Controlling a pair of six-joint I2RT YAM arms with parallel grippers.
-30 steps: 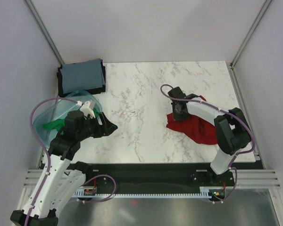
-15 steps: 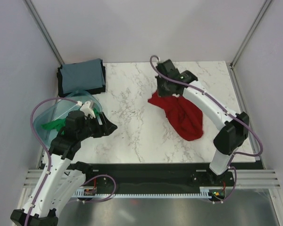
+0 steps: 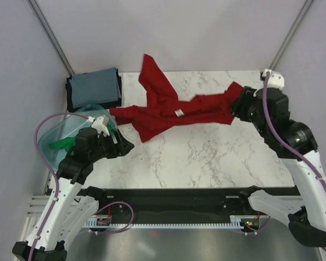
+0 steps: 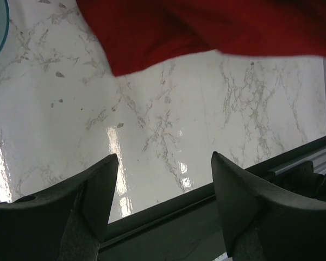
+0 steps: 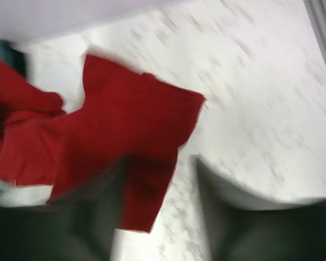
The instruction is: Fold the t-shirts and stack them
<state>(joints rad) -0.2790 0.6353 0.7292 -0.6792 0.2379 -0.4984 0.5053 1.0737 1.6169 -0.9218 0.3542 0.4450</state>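
My right gripper needs to move down and to the left in the top view next, onto the red t-shirt's lifted part (image 3: 153,75) (image 5: 10,82), because it sticks out from the long piece of cloth.
The dark red t-shirt (image 3: 168,111) is stretched in a long band across the back of the marble table, one part lifted over the back edge, its white neck label (image 3: 179,113) facing up. Its right end reaches my right gripper (image 3: 238,106). In the blurred right wrist view the red cloth (image 5: 108,119) lies against the left finger, and bare marble shows between the parted fingers of the gripper (image 5: 160,159). My left gripper (image 3: 127,145) hangs open and empty (image 4: 164,156) near the red hem (image 4: 206,27). Grey-blue and dark folded t-shirts (image 3: 95,89) are stacked at the back left.
A translucent teal basin (image 3: 65,128) beside my left arm holds a bright green t-shirt (image 3: 60,144). White walls with metal posts close in the back and both sides. A black rail (image 3: 174,198) runs along the table's near edge.
My right arm swung from the table's middle to the far right and rose. The red t-shirt went from a crumpled heap to a long band flung across the back toward the left.
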